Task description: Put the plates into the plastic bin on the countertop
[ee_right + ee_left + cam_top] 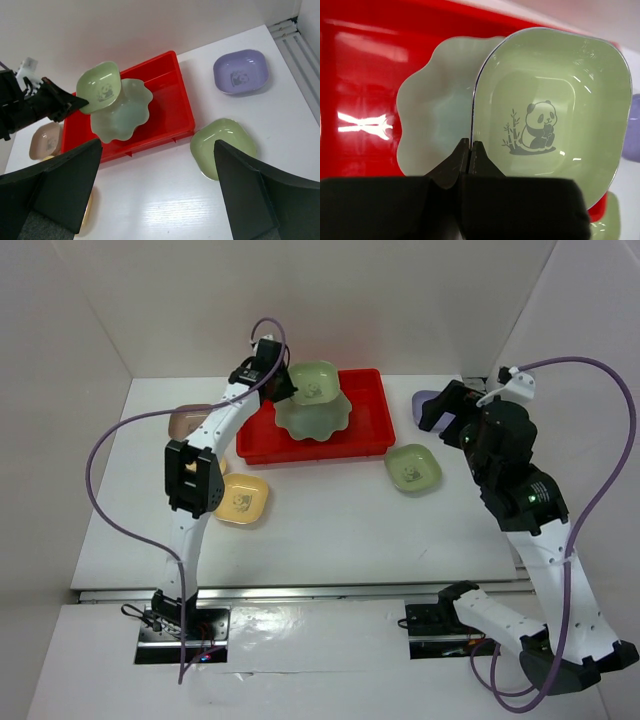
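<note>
The second green dish's rim is next: my right gripper will lower to it on the side away from the red bin (372, 412).
My left gripper (285, 386) is shut on the rim of a small green panda dish (316, 380), holding it tilted above the large pale green scalloped dish (312, 418) that lies in the red bin (372, 412). The left wrist view shows the fingertips (470, 146) pinching the green dish (550, 115) over the scalloped dish (432, 125) and the bin (360, 75). My right gripper (158, 145) is open and empty, high above the countertop. A second green dish (223, 145) and a lavender dish (241, 71) lie right of the bin (172, 100).
A yellow dish (241, 498) lies on the countertop left of centre, near the left arm's elbow. A brownish-pink dish (188, 420) lies left of the bin, partly behind the left arm. White walls enclose the back and sides.
</note>
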### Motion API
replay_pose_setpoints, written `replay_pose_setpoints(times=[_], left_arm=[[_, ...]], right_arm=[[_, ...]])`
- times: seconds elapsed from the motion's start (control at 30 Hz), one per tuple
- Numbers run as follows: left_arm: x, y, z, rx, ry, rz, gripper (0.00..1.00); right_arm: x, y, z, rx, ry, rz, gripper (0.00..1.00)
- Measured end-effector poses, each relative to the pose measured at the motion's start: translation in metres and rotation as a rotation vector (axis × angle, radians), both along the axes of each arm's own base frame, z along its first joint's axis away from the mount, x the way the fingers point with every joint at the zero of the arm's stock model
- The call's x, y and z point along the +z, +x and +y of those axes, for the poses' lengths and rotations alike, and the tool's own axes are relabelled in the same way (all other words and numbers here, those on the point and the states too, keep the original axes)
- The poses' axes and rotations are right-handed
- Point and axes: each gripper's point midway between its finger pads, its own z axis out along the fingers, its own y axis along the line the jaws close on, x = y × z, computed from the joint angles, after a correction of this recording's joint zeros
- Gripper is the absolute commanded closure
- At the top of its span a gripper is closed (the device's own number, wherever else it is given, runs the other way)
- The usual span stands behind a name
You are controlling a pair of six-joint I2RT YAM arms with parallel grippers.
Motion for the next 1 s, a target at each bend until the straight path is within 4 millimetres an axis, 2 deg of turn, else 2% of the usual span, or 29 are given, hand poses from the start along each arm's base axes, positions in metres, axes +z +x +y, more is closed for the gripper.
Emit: replay_pose_setpoints(times=[0.1,0.23,0.3,0.33,0.37,0.43,0.47,0.57,0.7,0.8,0.83,0.87,0.93,1.0], left_arm=[[-0.035,-0.003,0.008,-0.009,-0.003,0.086,1.0],[-0.062,-0.011,0.02,0.008,-0.018,0.159,0.98],[-0.071,-0.014,0.024,0.013,-0.019,0.183,0.89],[-0.074,-0.015,0.024,0.012,-0.019,0.19,0.76],[-0.076,-0.015,0.022,0.007,-0.021,0.194,0.7],[-0.076,-0.016,0.016,-0.012,-0.025,0.189,0.59],[-0.075,-0.016,0.011,-0.023,-0.028,0.185,0.48],[-0.072,-0.017,-0.004,-0.061,-0.041,0.167,0.27],[-0.068,-0.019,-0.02,-0.094,-0.053,0.15,0.19],[-0.063,-0.023,-0.027,-0.114,-0.058,0.143,0.1],[-0.061,-0.027,-0.027,-0.12,-0.055,0.145,0.05],[-0.055,-0.033,-0.026,-0.127,-0.049,0.145,0.0],[-0.039,-0.045,-0.025,-0.137,-0.046,0.135,0.0],[-0.016,-0.063,-0.021,-0.142,-0.05,0.119,0.0]], right_arm=[[-0.011,0.003,0.001,0.0,-0.006,0.022,0.0],[-0.022,0.006,0.004,0.006,-0.013,0.045,0.0],[-0.026,0.008,0.005,0.01,-0.011,0.048,0.0],[-0.028,0.009,0.005,0.013,-0.011,0.05,0.0],[-0.03,0.01,0.006,0.014,-0.01,0.053,0.0],[-0.035,0.013,0.008,0.019,-0.01,0.062,0.0],[-0.038,0.015,0.009,0.02,-0.011,0.066,0.0],[-0.053,0.022,0.011,0.021,-0.019,0.094,0.0],[-0.081,0.03,0.01,0.014,-0.033,0.154,0.0],[-0.102,0.036,0.002,-0.018,-0.036,0.204,0.0],[-0.11,0.039,-0.002,-0.035,-0.034,0.224,0.0],[-0.121,0.043,-0.009,-0.061,-0.032,0.25,0.0],[-0.147,0.051,-0.021,-0.108,-0.028,0.306,0.0],[-0.186,0.058,-0.034,-0.141,-0.024,0.393,0.0]])
